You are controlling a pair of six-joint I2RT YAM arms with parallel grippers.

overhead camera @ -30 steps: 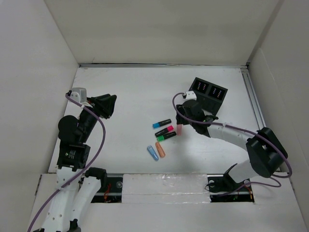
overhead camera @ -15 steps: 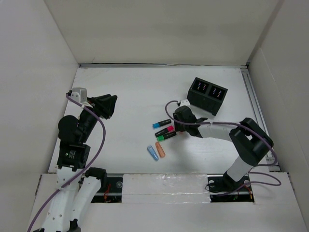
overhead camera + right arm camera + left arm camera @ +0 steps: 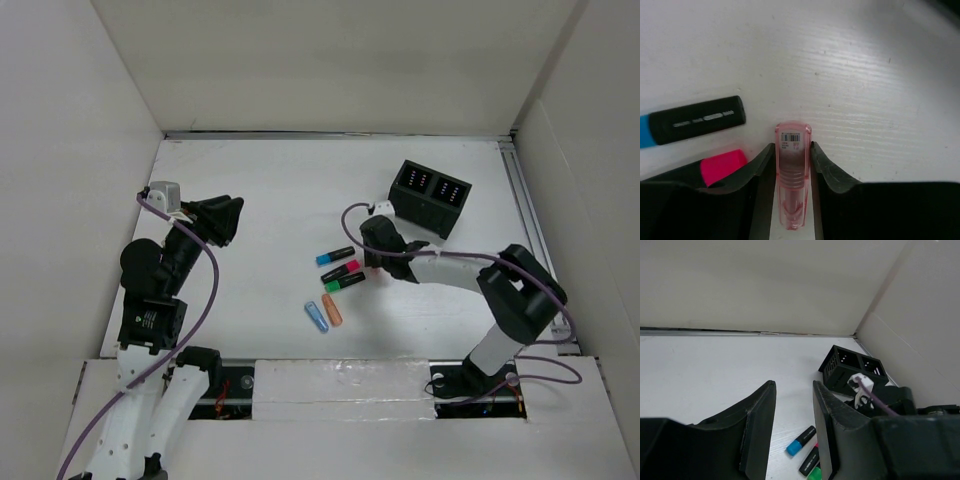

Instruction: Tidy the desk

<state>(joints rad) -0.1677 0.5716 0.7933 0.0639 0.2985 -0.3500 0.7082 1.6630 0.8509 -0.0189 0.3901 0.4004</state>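
Observation:
I should lift my right gripper over the holder's rail-side section (image 3: 449, 191) to let go of the tube, because that section is outward and to the gripper's right in the top view.
The desk (image 3: 270, 190) is a white tabletop with white walls around it. My right gripper (image 3: 373, 262) is shut on a pale pink translucent tube (image 3: 792, 175) with a barcode label, held low over the desk beside the marker group; its jaws (image 3: 792, 148) press both sides of the tube. Next to it lie a blue-capped black marker (image 3: 335, 255), a pink-capped one (image 3: 341, 269) and a green-capped one (image 3: 344, 282). A light blue tube (image 3: 316, 316) and an orange tube (image 3: 332, 310) lie nearer. My left gripper (image 3: 228, 218) is open and empty, raised at the left.
A black two-compartment holder box (image 3: 430, 198) stands behind the right gripper, also seen in the left wrist view (image 3: 852, 369). A metal rail (image 3: 525, 200) runs along the right wall. Bare tabletop lies between the left arm and the markers.
My right gripper moved down beside the marker group and closed on the pink tube, and its elbow folded in. The left arm has not moved.

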